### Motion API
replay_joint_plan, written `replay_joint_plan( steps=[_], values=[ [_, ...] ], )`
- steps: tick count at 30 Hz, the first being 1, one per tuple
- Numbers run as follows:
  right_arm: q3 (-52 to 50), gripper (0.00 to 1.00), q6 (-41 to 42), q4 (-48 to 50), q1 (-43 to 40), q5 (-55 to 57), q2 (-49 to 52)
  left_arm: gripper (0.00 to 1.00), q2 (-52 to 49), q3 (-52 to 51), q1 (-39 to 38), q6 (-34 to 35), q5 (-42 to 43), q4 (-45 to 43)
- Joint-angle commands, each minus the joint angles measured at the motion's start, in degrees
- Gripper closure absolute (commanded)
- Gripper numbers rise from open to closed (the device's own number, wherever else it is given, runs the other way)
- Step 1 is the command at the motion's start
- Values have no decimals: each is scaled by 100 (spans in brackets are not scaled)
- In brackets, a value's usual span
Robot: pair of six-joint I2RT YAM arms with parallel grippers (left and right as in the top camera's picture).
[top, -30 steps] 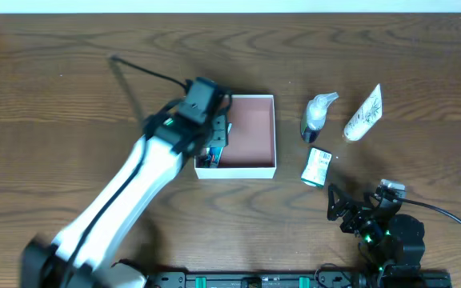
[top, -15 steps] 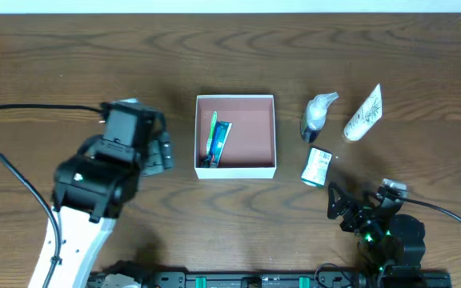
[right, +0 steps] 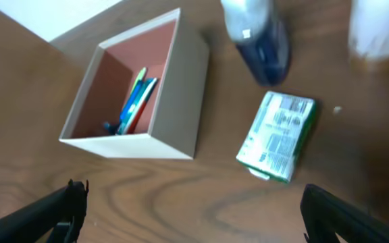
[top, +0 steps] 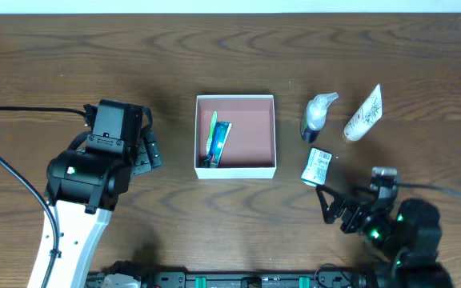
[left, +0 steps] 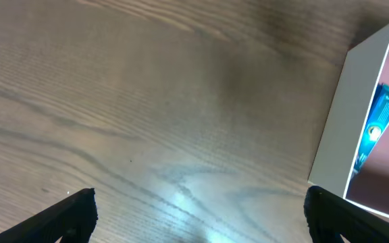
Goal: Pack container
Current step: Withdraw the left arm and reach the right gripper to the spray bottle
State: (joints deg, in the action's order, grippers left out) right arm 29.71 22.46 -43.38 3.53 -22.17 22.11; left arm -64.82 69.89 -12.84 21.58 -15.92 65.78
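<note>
Next, the right gripper moves outward past the carton (top: 317,167) and down over the white pump top (top: 322,101). The dark bottle stands upright outward of my right gripper.
The container (top: 264,106), a square white-walled box with a pink-brown inside, sits mid-table and holds a green toothbrush (top: 212,133) and a blue tube (top: 221,140). It also shows in the left wrist view (left: 336,115) and the right wrist view (right: 181,88). My left gripper (top: 149,150) is open and empty, left of the container. My right gripper (top: 332,210) is open and empty, just below the green-and-white carton (top: 317,167), which shows in the right wrist view (right: 277,137).
A dark bottle with a white pump top (top: 314,117) and a white tube (top: 363,114) lie right of the container. The bottle also shows in the right wrist view (right: 262,40).
My left arm pulled back from the container to the left, leaving the toothbrush and tube inside. My right gripper moved up toward the carton.
</note>
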Motion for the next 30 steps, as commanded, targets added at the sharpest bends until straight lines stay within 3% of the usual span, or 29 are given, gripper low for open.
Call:
replay_joint_plan(
  steps=[1,5,10,13,20,25,30],
  values=[
    [1351,1,-643,-413,267,955,1117,2,-17,31,24,-50,-131,17],
    [3193,1,-695,-1394,774,1628,2780,2,-17,31,24,-50,-131,17],
    [4981,1,-1010,-1926,1346,1204,4437,2,-17,31,24,-50,-131,17],
    [5287,1,-911,-1620,1425,1274,5025,2,-17,31,24,-50,-131,17],
    [5646,5,625,-1580,1561,3018,6603,2,-17,31,24,-50,-131,17],
    [5650,5,1045,-1508,1552,3088,7510,2,-17,31,24,-50,-131,17],
    [5650,12,1314,-1237,1523,3471,8179,2,-17,31,24,-50,-131,17]
  ],
)
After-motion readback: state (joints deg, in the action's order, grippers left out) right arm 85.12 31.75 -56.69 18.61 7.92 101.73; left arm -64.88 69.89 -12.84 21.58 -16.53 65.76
